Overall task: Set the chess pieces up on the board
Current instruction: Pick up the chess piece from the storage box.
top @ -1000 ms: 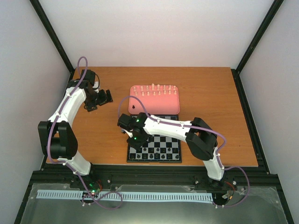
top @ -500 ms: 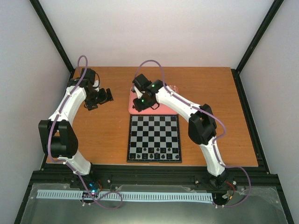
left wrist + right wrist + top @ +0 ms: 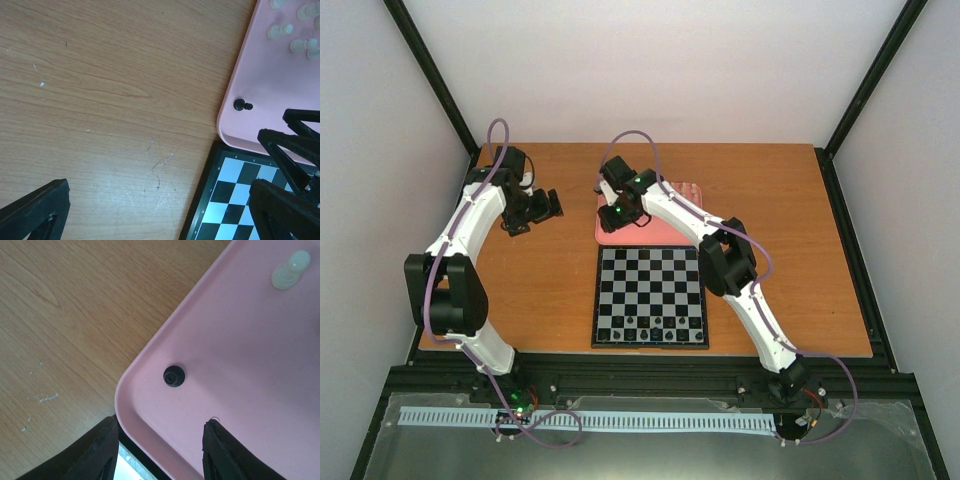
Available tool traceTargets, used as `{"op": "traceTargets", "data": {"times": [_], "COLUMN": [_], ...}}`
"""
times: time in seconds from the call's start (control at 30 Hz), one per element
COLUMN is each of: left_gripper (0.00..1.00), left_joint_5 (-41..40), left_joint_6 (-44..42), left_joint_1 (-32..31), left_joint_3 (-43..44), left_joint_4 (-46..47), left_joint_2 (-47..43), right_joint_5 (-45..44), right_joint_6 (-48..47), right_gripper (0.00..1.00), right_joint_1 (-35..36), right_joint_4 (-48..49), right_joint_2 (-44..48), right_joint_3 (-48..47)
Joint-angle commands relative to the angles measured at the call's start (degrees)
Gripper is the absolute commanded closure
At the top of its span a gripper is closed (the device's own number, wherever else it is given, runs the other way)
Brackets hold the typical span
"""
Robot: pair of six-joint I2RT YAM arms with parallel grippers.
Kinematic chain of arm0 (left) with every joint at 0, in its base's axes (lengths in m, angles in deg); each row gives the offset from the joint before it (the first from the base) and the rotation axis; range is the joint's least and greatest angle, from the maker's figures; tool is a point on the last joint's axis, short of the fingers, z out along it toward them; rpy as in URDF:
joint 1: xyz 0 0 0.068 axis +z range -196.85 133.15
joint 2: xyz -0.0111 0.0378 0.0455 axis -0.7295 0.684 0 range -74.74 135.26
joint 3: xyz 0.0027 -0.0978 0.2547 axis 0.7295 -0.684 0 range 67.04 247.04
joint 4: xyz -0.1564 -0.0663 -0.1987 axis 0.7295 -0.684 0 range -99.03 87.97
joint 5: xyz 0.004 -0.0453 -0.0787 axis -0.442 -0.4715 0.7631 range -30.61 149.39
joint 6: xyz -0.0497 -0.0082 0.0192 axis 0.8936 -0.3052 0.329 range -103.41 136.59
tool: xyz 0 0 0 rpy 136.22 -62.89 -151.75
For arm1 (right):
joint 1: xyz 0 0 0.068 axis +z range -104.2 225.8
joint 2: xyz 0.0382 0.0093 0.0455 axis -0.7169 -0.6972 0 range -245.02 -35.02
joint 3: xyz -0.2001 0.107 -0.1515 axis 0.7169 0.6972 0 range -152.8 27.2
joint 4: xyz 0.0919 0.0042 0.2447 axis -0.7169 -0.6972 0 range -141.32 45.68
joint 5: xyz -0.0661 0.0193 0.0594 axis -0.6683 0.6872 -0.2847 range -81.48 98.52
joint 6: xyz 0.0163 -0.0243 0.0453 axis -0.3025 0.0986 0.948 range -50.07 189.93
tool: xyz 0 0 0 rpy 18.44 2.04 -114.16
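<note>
I need to move my right gripper down and over the black pawn in the corner of the tray next and close it, because the pawn stands below and just ahead of the fingers.
The board [image 3: 650,285] lies at the table's near middle, with several black pieces [image 3: 650,330] along its near rows. One black pawn [image 3: 174,375] stands in the near-left corner of the pink tray [image 3: 240,340]. My right gripper [image 3: 157,450] is open and empty, hovering above that corner with the pawn just ahead of its fingertips; in the top view [image 3: 618,218] it covers the pawn. My left gripper [image 3: 548,208] is open and empty over bare wood left of the tray. The left wrist view shows the pawn [image 3: 242,105] and cream pieces [image 3: 287,32] in the tray.
The tray [image 3: 660,236] touches the board's far edge. The board's corner [image 3: 225,200] shows in the left wrist view beside scratched wood. The right arm spans the tray and hides most of the cream pieces from above. Black frame posts stand at the table's corners.
My right gripper has left the board's near-left part and swung up to the tray's near-left corner over the black pawn. The left arm has not moved.
</note>
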Motion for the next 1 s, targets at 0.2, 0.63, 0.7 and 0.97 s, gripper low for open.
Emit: {"op": "traceTargets", "data": {"times": [0.2, 0.63, 0.7, 0.97], "left_gripper": [0.00, 0.00, 0.00, 0.00], "left_joint_5": [-0.2, -0.4, -0.4, 0.0], "left_joint_6": [-0.2, -0.6, -0.7, -0.7], "left_joint_1": [-0.3, -0.2, -0.2, -0.3], "left_joint_3": [3.1, 3.4, 3.4, 3.5], "left_joint_4": [-0.4, -1.0, -1.0, -0.9], "left_joint_2": [1.3, 1.7, 1.9, 2.2], "right_joint_5": [-0.8, -0.9, -0.6, -0.7], "right_joint_6": [-0.4, 0.5, 0.7, 0.9], "right_gripper": [0.55, 0.61, 0.63, 0.67], "right_joint_1": [-0.1, -0.1, -0.1, -0.2], "right_joint_4": [3.2, 4.4, 4.4, 4.2], "right_joint_2": [-3.9, -7.6, -7.8, -8.5], "right_joint_3": [-2.5, -6.6, -6.8, -6.9]}}
